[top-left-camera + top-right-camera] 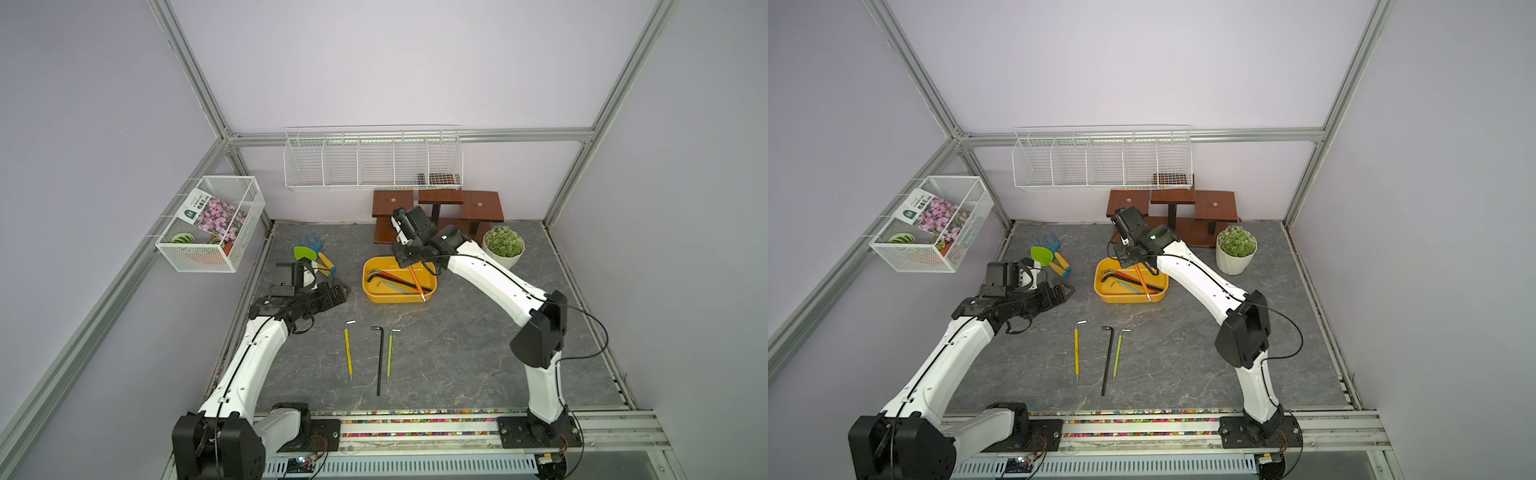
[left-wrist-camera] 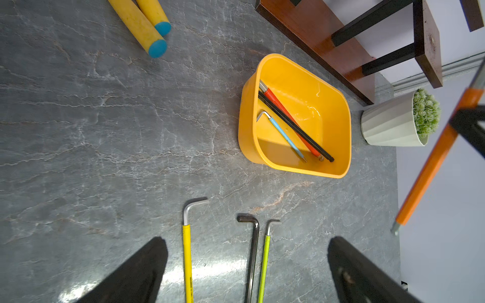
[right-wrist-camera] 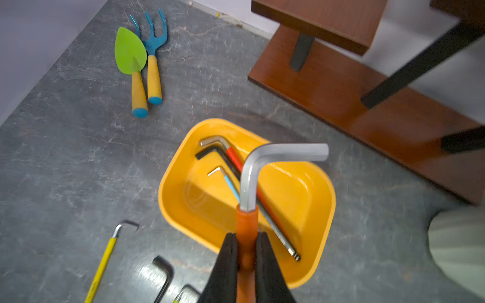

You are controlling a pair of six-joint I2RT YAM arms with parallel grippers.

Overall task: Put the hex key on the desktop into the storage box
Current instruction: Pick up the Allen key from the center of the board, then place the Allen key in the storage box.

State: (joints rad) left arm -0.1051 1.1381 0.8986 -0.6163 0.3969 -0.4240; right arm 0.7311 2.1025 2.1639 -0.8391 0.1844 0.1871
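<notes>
The held key turns while my right gripper lowers and releases it next along the red and black keys slanting across it in the box (image 1: 395, 299) below.
My right gripper (image 3: 246, 236) is shut on the orange-sleeved hex key (image 3: 248, 181) and holds it tilted above the yellow storage box (image 3: 168, 199). The key's lower end (image 1: 417, 284) hangs over the box (image 1: 395, 299). Red, black and blue keys lie inside the box. On the desktop (image 1: 457, 353) lie a yellow key (image 1: 348, 353), a black key (image 1: 380, 361) and a lime key (image 1: 390, 353), side by side. My left gripper (image 2: 246, 240) is open and empty, hovering left of the box (image 2: 246, 126).
A green trowel and blue fork (image 1: 316, 253) lie at the back left. A brown wooden stand (image 1: 436, 208) and a potted plant (image 1: 503, 245) stand behind the box. White wire baskets (image 1: 374, 162) hang on the walls.
</notes>
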